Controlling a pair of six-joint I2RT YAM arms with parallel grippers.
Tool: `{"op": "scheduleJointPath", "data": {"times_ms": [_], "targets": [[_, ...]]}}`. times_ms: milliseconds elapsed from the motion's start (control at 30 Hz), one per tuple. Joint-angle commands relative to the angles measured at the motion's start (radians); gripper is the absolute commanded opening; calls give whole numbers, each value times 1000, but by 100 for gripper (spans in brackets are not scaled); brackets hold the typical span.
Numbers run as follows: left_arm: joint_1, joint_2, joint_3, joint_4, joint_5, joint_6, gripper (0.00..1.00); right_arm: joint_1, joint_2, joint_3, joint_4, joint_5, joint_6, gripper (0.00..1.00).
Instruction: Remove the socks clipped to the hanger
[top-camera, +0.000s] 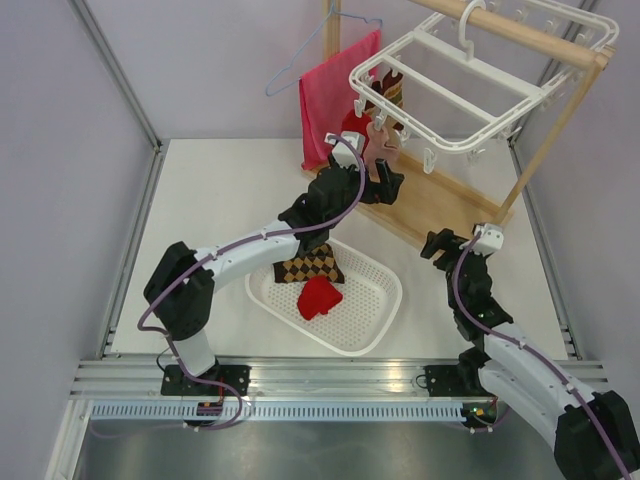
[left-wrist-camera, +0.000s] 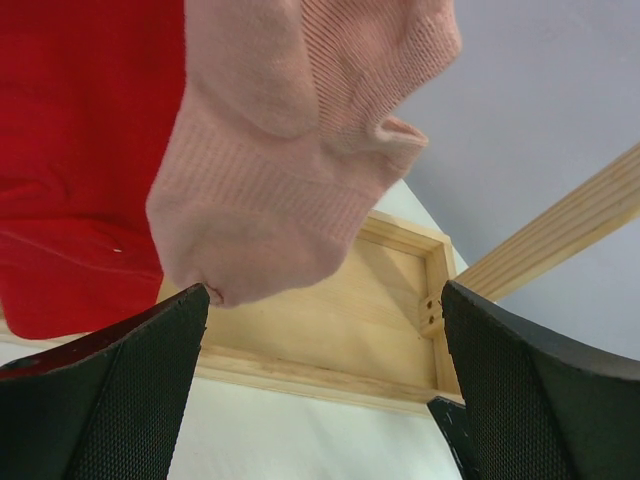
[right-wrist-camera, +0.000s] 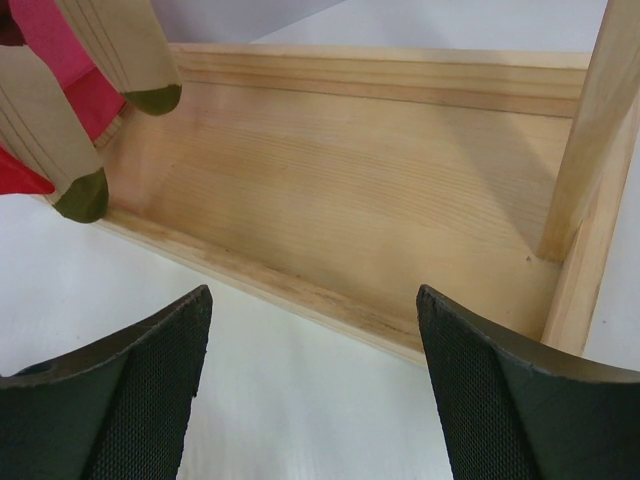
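Next I should shift my left gripper to the left in the wrist view to centre the pink sock's toe, since it hangs toward that side of the gap.
The white hanger (top-camera: 470, 85) hangs from the wooden stand's rail. A pale pink sock (top-camera: 386, 150), a red sock (top-camera: 352, 125) and a brown patterned sock (top-camera: 390, 95) hang clipped at its left end. My left gripper (top-camera: 378, 182) is open just under the pink sock. In the left wrist view the pink sock's toe (left-wrist-camera: 290, 160) hangs above the gap of the left gripper (left-wrist-camera: 325, 295) and touches the left fingertip (left-wrist-camera: 190, 310), with the red sock (left-wrist-camera: 70, 150) beside it. My right gripper (top-camera: 445, 245) is open and empty, low by the stand's base (right-wrist-camera: 350, 190). Two striped sock toes (right-wrist-camera: 60, 150) hang at its upper left.
A white basket (top-camera: 375, 300) in front of the arms holds an argyle sock (top-camera: 310, 265) and a red sock (top-camera: 320, 297). A red-pink towel (top-camera: 335, 95) hangs on a wire hanger (top-camera: 300, 60) at the back. The wooden stand's post (top-camera: 555, 130) rises at the right.
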Motion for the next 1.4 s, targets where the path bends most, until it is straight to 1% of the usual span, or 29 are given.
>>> {"op": "scheduleJointPath", "data": {"times_ms": [0, 167, 400, 533, 667, 733, 767, 867, 900, 967, 1000, 1067, 1100, 1167, 1200, 1367], "targets": [[-1, 13, 42, 19, -65, 50, 100, -19, 33, -10, 77, -46, 25, 87], [-1, 42, 50, 19, -97, 60, 100, -33, 61, -14, 97, -77, 34, 86], [-1, 50, 33, 33, -180, 62, 100, -57, 44, -21, 94, -94, 36, 87], [-1, 53, 19, 56, -183, 67, 100, -66, 41, -24, 92, -101, 37, 87], [-1, 65, 39, 60, -182, 76, 99, -74, 49, -23, 94, -109, 37, 86], [-1, 76, 45, 57, -186, 82, 98, -80, 53, -23, 95, -112, 36, 87], [-1, 78, 50, 56, -190, 83, 96, -82, 56, -23, 98, -117, 37, 87], [-1, 81, 51, 47, -228, 73, 78, -89, 59, -26, 103, -120, 36, 86], [1, 81, 51, 45, -232, 71, 70, -91, 61, -27, 103, -121, 36, 86], [1, 82, 54, 45, -232, 74, 64, -94, 62, -27, 106, -126, 34, 87], [1, 82, 58, 45, -226, 74, 56, -96, 62, -27, 106, -127, 34, 86], [1, 79, 59, 47, -225, 74, 46, -100, 64, -29, 109, -129, 31, 86], [1, 78, 59, 48, -226, 74, 31, -100, 65, -30, 109, -129, 30, 86], [1, 76, 59, 48, -231, 74, 14, -103, 73, -29, 109, -129, 24, 86], [0, 75, 59, 48, -239, 73, 3, -103, 76, -29, 109, -126, 22, 86], [-1, 52, 38, 47, -232, 64, 2, -108, 85, -23, 106, -135, 7, 86]]}}
